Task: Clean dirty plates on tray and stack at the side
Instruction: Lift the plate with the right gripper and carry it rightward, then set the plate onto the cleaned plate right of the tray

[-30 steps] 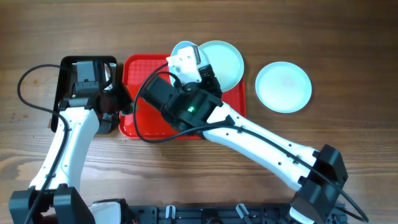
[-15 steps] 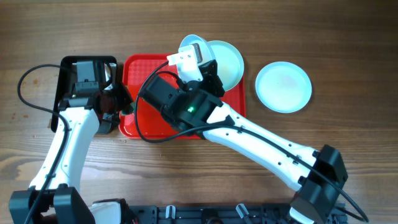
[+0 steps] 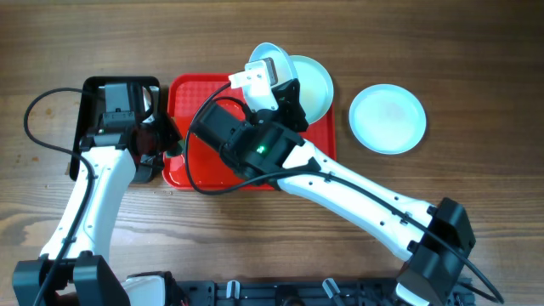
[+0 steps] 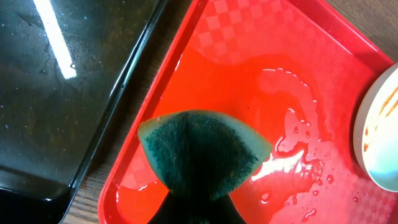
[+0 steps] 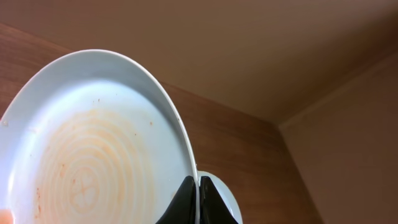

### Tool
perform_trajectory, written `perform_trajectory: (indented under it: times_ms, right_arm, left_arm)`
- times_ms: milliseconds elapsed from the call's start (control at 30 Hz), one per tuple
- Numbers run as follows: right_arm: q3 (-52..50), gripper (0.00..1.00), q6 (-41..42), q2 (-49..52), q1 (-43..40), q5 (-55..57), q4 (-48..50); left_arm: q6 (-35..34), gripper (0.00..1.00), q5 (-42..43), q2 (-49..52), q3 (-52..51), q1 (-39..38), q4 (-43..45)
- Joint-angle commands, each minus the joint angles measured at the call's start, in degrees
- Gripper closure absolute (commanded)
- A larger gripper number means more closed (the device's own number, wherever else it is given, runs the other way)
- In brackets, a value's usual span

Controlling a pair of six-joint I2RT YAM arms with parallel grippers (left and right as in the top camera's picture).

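The third plate (image 3: 387,119) lies below, to the right in the overhead view. I should move my right gripper past the tray (image 3: 191,102) and down, then let go of the rim of the plate over that third plate.
My right gripper (image 3: 270,75) is shut on the rim of a plate (image 3: 263,53) and holds it tilted up on edge above the far side of the red tray (image 3: 191,102). In the right wrist view this plate (image 5: 93,168) shows faint orange rings, and the fingers (image 5: 198,200) pinch its rim. A second plate (image 3: 313,83) lies at the tray's far right corner. A third plate (image 3: 388,119) lies on the table to the right of the tray. My left gripper (image 3: 161,140) is shut on a green sponge (image 4: 202,152) over the wet left end of the tray (image 4: 261,56).
A black metal pan (image 3: 89,127) stands left of the tray, also in the left wrist view (image 4: 62,93). A sauce-streaked plate edge (image 4: 380,140) shows at the right there. Water pools on the tray base (image 4: 292,93). A black cable (image 3: 38,119) loops at the far left.
My right gripper has lifted and tilted its plate further, moving it slightly right and toward the far edge of the tray. The left arm has not moved.
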Motion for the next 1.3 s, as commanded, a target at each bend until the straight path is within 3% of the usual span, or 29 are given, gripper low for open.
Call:
perform_trajectory:
  times_ms: [0, 133, 367, 433, 533, 700, 867, 1000, 1067, 1267]
  right_arm:
    - [0.44, 0.96, -0.17, -0.22, -0.15, 2.71, 0.31]
    - [0.44, 0.96, -5.88, -0.22, -0.15, 10.93, 4.50]
    - [0.46, 0.96, -31.54, -0.22, -0.15, 15.02, 22.82]
    - [0.46, 0.96, -33.68, -0.22, -0.13, 14.95, 26.16]
    - [0.44, 0.96, -33.79, -0.22, -0.13, 12.04, 26.03]
    - [0.44, 0.96, -25.38, -0.22, -0.15, -7.15, 13.55]
    - [0.44, 0.96, -18.47, -1.09, -0.33, -9.27, 10.62]
    - [0.44, 0.96, -12.90, -3.30, -4.42, -31.76, 6.84]
    - [0.44, 0.96, -9.60, -4.11, -10.01, -47.36, 3.17]
    - [0.44, 0.95, -8.68, -5.53, -28.79, -73.64, -3.54]
  left_arm:
    - [-0.59, 0.96, 0.92, 0.61, 0.15, 0.24, 0.09]
    - [-0.59, 0.96, 0.92, 0.61, 0.15, 0.24, 0.09]
    - [-0.59, 0.96, 0.92, 0.61, 0.15, 0.24, 0.09]
    - [-0.59, 0.96, 0.90, 0.61, 0.15, 0.24, 0.11]
    - [-0.59, 0.96, 0.90, 0.59, 0.15, 0.24, 0.11]
    - [-0.59, 0.96, 0.90, 0.61, 0.15, 0.24, 0.26]
    - [-1.22, 0.96, 0.90, 0.61, 0.15, 0.24, 0.48]
    - [-1.44, 0.96, 1.11, 0.61, 0.15, 0.24, 0.48]
    - [-1.44, 0.96, 1.11, 0.61, 0.15, 0.24, 0.52]
    - [-1.42, 0.96, 1.09, 0.61, 0.15, 0.24, 0.50]
